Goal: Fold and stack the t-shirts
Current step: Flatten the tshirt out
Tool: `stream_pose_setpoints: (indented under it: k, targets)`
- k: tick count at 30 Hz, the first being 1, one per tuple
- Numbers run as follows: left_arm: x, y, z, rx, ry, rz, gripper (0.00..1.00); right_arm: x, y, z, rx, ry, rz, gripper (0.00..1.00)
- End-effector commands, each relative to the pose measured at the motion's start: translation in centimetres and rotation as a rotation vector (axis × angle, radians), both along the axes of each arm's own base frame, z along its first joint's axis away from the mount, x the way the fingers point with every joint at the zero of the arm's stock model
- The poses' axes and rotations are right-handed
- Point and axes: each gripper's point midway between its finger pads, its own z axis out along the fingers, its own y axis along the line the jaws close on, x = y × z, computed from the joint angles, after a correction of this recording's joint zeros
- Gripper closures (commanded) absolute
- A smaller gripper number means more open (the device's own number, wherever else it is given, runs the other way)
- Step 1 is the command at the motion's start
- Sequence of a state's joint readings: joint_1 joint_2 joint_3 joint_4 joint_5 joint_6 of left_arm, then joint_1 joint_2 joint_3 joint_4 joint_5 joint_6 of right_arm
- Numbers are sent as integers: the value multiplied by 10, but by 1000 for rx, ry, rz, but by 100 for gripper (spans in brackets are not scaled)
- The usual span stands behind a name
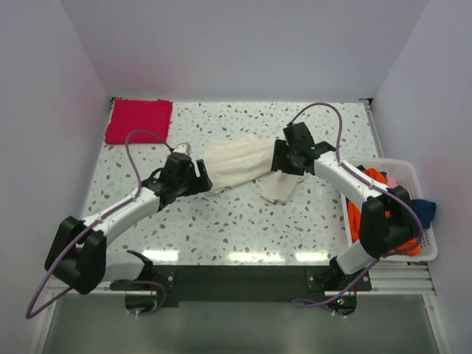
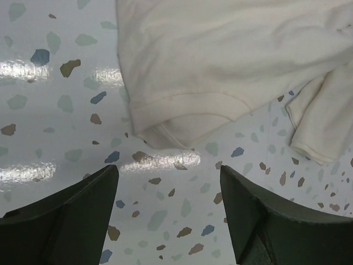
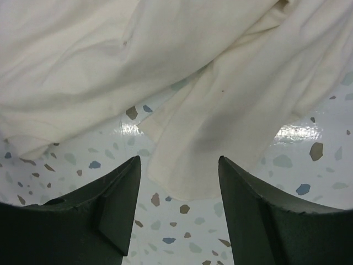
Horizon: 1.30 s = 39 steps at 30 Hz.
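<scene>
The cream flap's near end (image 1: 282, 186) (image 3: 199, 164) lies below and back of my right gripper, framed by its open fingers. The gripper moves down and back onto it next and closes.
A crumpled cream t-shirt (image 1: 237, 164) lies mid-table, one flap (image 1: 280, 189) trailing toward the near side. A folded red t-shirt (image 1: 138, 120) rests at the far left corner. My left gripper (image 1: 200, 178) is at the cream shirt's left end. In the left wrist view it (image 2: 168, 172) is open over bare table, just short of the shirt's hem (image 2: 182, 124). My right gripper (image 1: 284, 158) hovers at the shirt's right side. In the right wrist view it (image 3: 179, 161) is open, with a cream flap (image 3: 193, 160) lying below and between its fingers, not gripped.
A white basket (image 1: 414, 169) stands at the right table edge beside the right arm, holding an orange t-shirt (image 1: 374, 177) and a blue one (image 1: 425, 209). White walls enclose the table on three sides. The speckled tabletop (image 1: 221, 221) stretches toward the arm bases.
</scene>
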<state>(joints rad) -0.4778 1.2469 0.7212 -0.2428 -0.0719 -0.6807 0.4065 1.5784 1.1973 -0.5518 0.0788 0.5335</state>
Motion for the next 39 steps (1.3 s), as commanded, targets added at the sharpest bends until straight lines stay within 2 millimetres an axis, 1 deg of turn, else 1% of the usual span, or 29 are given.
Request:
stream_pose_setpoints:
  k: [1, 2, 3, 4, 5, 7, 9, 10, 12, 13, 17, 19, 20, 22, 23, 24, 26, 27, 28, 29, 30, 31, 32, 33, 35, 36, 37, 38, 39]
  targets:
    - [26, -15, -3, -67, -33, 29, 22, -7, 7, 2, -36, -64, 19, 38]
    - [30, -17, -4, -66, -28, 30, 22, -10, 8, 1, -39, -68, 21, 38]
    - [31, -19, -8, -65, -17, 28, 23, -18, 8, -6, -49, -53, 27, 38]
    - [32, -19, -17, -58, 3, 32, 24, -21, 7, -8, -57, -52, 23, 38]
    - [32, -21, -22, -62, 15, 35, 24, -22, 3, -9, -72, -63, 14, 38]
    - [35, -21, -32, -60, 34, 53, 25, -27, -7, -19, -115, -47, 0, 37]
    - [37, -22, -37, -62, 41, 63, 25, -30, -15, -26, -154, -38, -13, 37]
    - [39, -21, -44, -48, 51, 73, 26, -31, -16, -28, -161, -36, -12, 37]
    - [45, -21, -46, -41, 47, 84, 26, -31, -16, -32, -161, -33, -7, 36]
    - [47, -20, -51, -30, 56, 93, 26, -30, -15, -37, -162, -24, -9, 36]
    - [64, -24, -56, -8, 51, 106, 30, -20, -7, -46, -146, -29, -8, 35]
    - [68, -23, -64, 8, 64, 116, 37, -20, -2, -54, -138, -6, 3, 36]
    - [73, -25, -61, 8, 54, 118, 40, -18, 0, -55, -133, -7, 3, 36]
    - [77, -25, -66, 24, 61, 120, 51, -15, 1, -57, -129, -6, 1, 37]
    - [82, -27, -61, 27, 55, 119, 62, -12, 3, -59, -132, -4, 1, 40]
    - [84, -26, -58, 34, 52, 120, 67, -11, 3, -59, -135, 0, 2, 46]
    - [91, -23, -42, 51, 18, 127, 79, -9, 1, -56, -146, -1, -2, 59]
    - [94, -22, -33, 59, -1, 129, 83, -9, 1, -54, -148, -2, -4, 76]
    - [98, -17, -19, 72, -36, 139, 87, -9, 0, -51, -153, -9, -3, 82]
    - [103, -14, -5, 77, -58, 146, 93, -7, -4, -43, -163, -28, -15, 93]
    - [105, -12, 5, 82, -77, 148, 97, -7, -6, -38, -168, -36, -21, 97]
    - [108, -7, 22, 93, -113, 157, 100, -7, -9, -34, -178, -40, -21, 100]
    - [111, -3, 37, 100, -133, 165, 100, -8, -14, -28, -192, -38, -29, 100]
    - [111, 0, 47, 106, -153, 169, 100, -8, -19, -16, -200, -65, -43, 100]
    - [113, 10, 82, 123, -220, 185, 100, -10, -28, -2, -210, -83, -54, 100]
    - [112, 13, 92, 130, -240, 187, 100, -11, -34, 15, -201, -120, -70, 100]
    - [113, 21, 119, 133, -296, 206, 100, -12, -38, 23, -203, -135, -73, 100]
    - [110, 26, 128, 140, -308, 213, 100, -13, -45, 35, -202, -148, -88, 100]
    - [107, 31, 148, 137, -351, 215, 100, -15, -50, 53, -195, -188, -98, 100]
